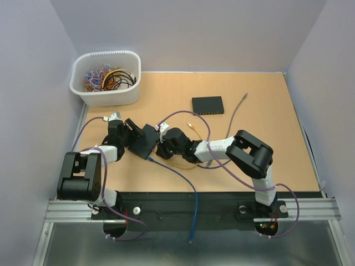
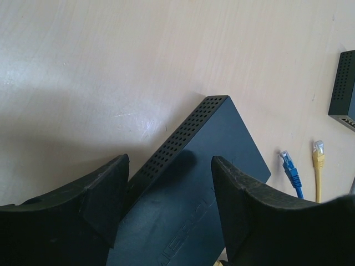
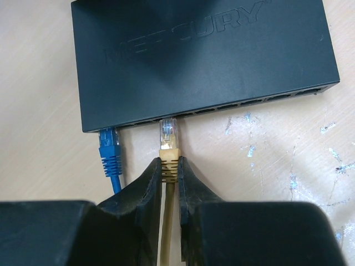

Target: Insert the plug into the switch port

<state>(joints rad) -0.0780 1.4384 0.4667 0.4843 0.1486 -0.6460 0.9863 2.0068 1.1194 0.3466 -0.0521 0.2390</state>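
Observation:
I will push the yellow plug toward the switch with my right gripper to seat it, then release it. The port opening (image 1: 153,148) (image 3: 168,118) is just ahead of my fingers.
A black switch (image 1: 143,139) lies on the table between my two grippers. In the right wrist view its port face (image 3: 222,108) faces me. My right gripper (image 3: 169,163) is shut on the boot of a yellow plug (image 3: 168,136), whose clear tip sits at the mouth of a port. A blue plug (image 3: 108,145) sits at the port to its left. My left gripper (image 2: 170,160) is open, with the left finger (image 2: 105,194) at the switch's perforated side and the right finger over its top.
A second black switch (image 1: 208,105) lies further back, and a white basket (image 1: 105,77) of cables stands at the back left. A grey cable (image 1: 236,113) and a blue cable (image 1: 183,180) cross the table. Loose blue (image 2: 289,166) and yellow (image 2: 318,151) plugs lie beside the switch.

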